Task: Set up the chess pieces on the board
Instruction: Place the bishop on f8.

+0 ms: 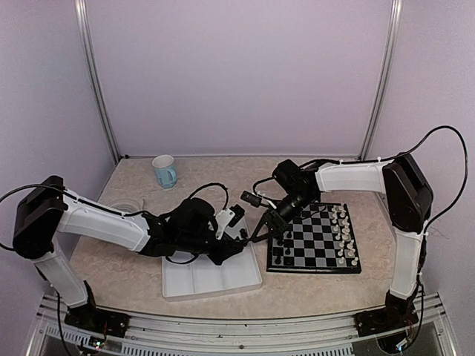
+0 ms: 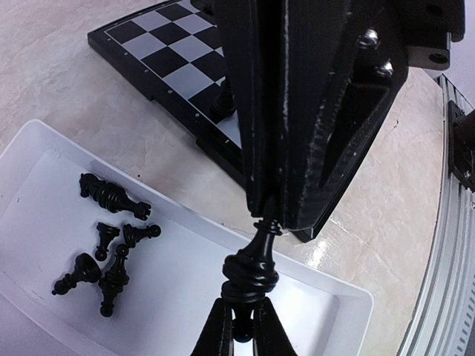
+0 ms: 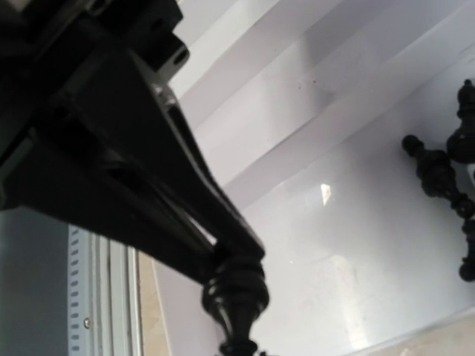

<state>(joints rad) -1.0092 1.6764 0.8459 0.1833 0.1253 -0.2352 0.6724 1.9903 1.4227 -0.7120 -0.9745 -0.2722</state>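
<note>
I will next move my right gripper outward over the board point(image 1: 315, 239) and down to release the piece, as an empty dark tray-side square is outward of and below it.
A black chess piece point(image 2: 249, 271) hangs in the air between both grippers, above the right end of the white tray point(image 2: 335, 297). My left gripper point(image 2: 243, 332) is shut on its lower end. My right gripper point(image 2: 272, 219) comes down from above and is closed on its upper end. In the top view the two grippers, left point(image 1: 239, 237) and right point(image 1: 258, 233), meet at the board's left edge. In the right wrist view the piece point(image 3: 234, 295) sits below the left fingers point(image 3: 223, 241). The board point(image 1: 315, 239) holds a few black pieces point(image 1: 280, 253) on its left side.
Several loose black pieces point(image 2: 111, 248) lie in the tray point(image 1: 211, 280); they also show in the right wrist view point(image 3: 441, 178). White pieces point(image 1: 343, 236) stand along the board's right side. A blue cup point(image 1: 165, 171) stands at the back left.
</note>
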